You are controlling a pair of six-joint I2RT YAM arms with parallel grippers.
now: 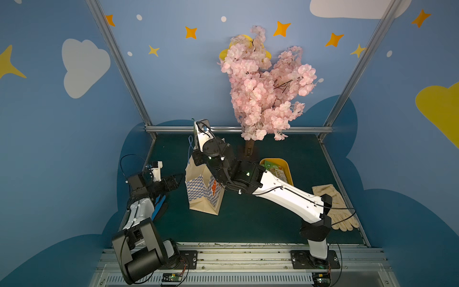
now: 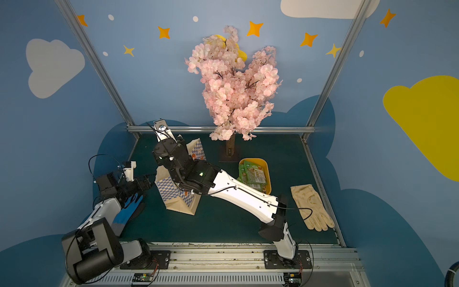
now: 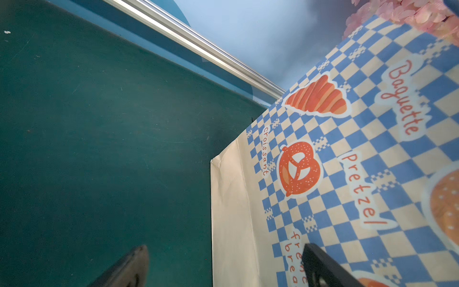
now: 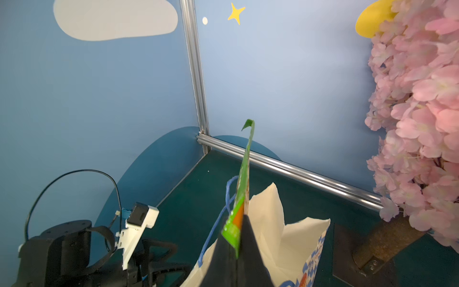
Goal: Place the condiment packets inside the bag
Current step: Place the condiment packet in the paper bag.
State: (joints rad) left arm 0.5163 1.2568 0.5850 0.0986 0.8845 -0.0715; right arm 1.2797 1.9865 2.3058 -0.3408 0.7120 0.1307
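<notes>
The green packet is still above the bag's rim. It goes down from my right gripper into the bag's cream opening (image 1: 195, 172) below next, between the bag's paper sides, for release.
The checkered paper bag (image 1: 198, 196) (image 2: 177, 198) stands upright on the green mat with its mouth open. My right gripper (image 4: 242, 225) is shut on a green condiment packet (image 4: 245, 174), held edge-up just above the bag's cream opening (image 4: 273, 223). More condiment packets (image 2: 253, 174) (image 1: 274, 169) lie in the yellow tub. My left gripper (image 3: 223, 251) (image 1: 177, 180) is open beside the bag's printed side (image 3: 347, 174); nothing is between its fingers.
The yellow tub (image 2: 267, 174) sits to the right of the bag, behind my right arm. A pink blossom tree (image 1: 263, 87) stands at the back on a brown trunk (image 1: 249, 149). A beige glove (image 1: 335, 206) lies far right, a flat blue and grey object (image 2: 129, 208) under my left arm.
</notes>
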